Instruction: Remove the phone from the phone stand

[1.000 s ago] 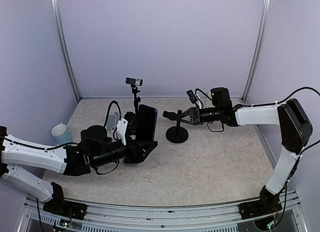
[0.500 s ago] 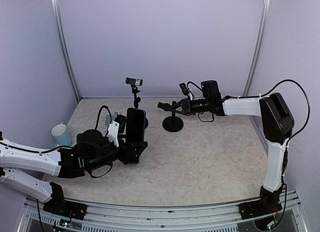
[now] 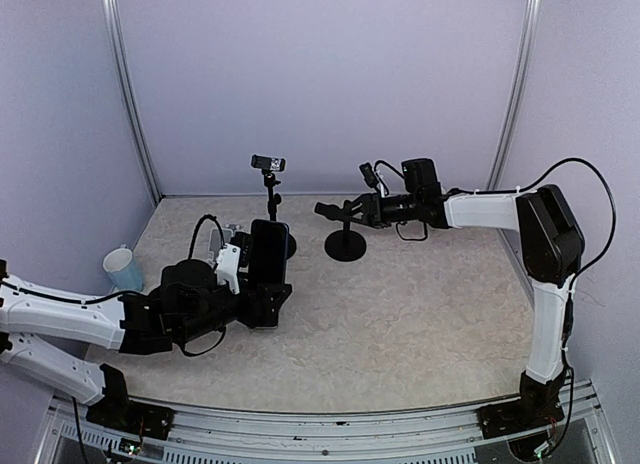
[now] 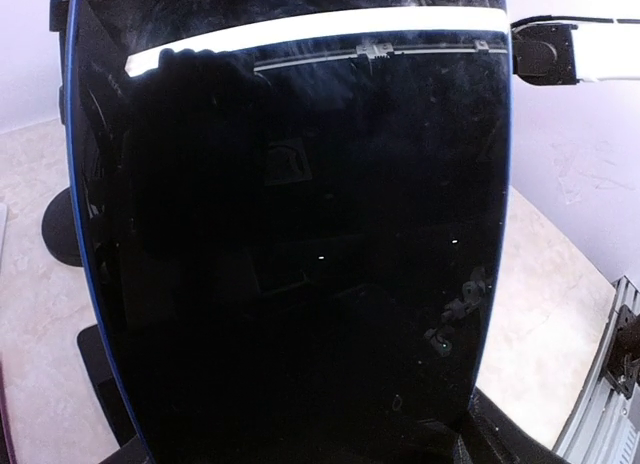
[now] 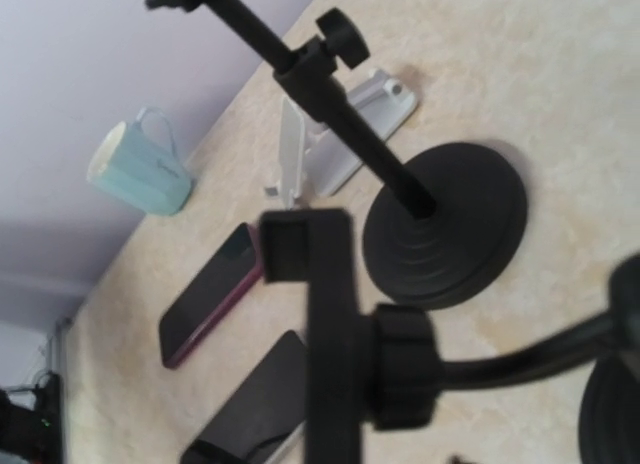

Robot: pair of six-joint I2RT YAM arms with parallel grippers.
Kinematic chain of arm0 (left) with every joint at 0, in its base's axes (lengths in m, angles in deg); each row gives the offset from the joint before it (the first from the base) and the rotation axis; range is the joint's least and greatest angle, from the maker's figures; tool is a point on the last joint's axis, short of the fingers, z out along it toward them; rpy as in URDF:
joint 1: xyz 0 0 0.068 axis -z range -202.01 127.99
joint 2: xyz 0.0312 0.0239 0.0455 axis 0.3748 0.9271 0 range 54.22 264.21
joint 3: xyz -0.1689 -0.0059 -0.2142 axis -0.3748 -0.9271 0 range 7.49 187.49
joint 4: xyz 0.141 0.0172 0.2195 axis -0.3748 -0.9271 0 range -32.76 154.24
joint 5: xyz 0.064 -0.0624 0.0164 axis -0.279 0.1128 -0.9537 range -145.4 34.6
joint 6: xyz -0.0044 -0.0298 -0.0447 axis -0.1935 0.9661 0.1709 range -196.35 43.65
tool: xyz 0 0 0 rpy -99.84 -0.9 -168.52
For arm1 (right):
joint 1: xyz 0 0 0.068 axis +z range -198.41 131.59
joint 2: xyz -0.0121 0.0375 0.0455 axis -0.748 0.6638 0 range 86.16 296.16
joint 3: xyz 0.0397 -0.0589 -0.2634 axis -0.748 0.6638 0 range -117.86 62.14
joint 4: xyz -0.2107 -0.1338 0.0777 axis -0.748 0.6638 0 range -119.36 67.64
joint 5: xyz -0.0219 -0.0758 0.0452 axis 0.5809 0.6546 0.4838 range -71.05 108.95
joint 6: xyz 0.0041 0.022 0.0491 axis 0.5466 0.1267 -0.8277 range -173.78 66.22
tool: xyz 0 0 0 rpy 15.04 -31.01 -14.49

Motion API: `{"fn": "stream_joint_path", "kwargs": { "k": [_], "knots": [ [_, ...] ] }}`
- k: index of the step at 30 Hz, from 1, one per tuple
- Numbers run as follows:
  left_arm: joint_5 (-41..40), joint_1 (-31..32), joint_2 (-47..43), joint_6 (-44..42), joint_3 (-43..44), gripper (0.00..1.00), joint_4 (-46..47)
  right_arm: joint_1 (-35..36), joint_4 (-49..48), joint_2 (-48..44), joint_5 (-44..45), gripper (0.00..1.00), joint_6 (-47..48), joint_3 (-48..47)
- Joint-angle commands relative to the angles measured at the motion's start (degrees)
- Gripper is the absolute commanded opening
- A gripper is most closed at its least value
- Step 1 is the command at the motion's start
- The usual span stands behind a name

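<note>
Next, my left gripper will swing down to its right in the top view, tilting the phone flat, and release it, since bare tabletop before the phone stand lies below.
The black phone point(image 3: 268, 254) stands upright in my left gripper point(image 3: 260, 302), which is shut on its lower end, left of the stand and apart from it. In the left wrist view the phone's dark screen point(image 4: 300, 244) fills the frame and hides my fingers. The black phone stand point(image 3: 345, 246) has a round base on the table and an empty clamp point(image 3: 331, 210) on a bent neck. My right gripper point(image 3: 372, 212) is letting go of that neck just behind the clamp. The clamp point(image 5: 310, 324) shows blurred and close in the right wrist view.
A second black stand point(image 3: 270, 199) with a small camera on top stands behind the phone; its base point(image 5: 445, 224) shows in the right wrist view. A light blue mug point(image 3: 122, 268), a white stand point(image 5: 335, 134) and a maroon phone point(image 5: 210, 294) lie at the left.
My left gripper has drawn the phone left and toward the near edge, away from the stand. My right gripper has carried the stand back and slightly left, then held still.
</note>
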Motion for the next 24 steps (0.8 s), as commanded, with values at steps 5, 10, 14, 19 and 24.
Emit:
{"fn": "stream_joint_path", "kwargs": {
  "k": [5,10,14,19,24],
  "knots": [
    [-4.7,0.9,4.5,5.1,7.0,0.02,-4.4,-1.8,-0.7,-4.4,1.5,0.83,0.9,1.7],
    [-7.5,3.1,9.6,9.7,11.9,0.0,-9.3,-3.0,-1.6,-9.1,2.0,0.9,0.7,6.3],
    [-9.4,4.7,14.7,14.6,17.3,0.0,-15.3,-4.4,-2.1,-13.6,2.7,0.91,0.4,11.1],
    [-8.9,6.2,21.2,20.7,24.2,0.0,-20.2,-6.1,-2.2,-20.1,3.8,0.93,0.9,17.8],
    [-7.2,6.5,30.5,25.3,32.9,0.01,-26.3,-6.8,-1.3,-25.8,5.2,0.93,3.4,24.2]
  ]
}}
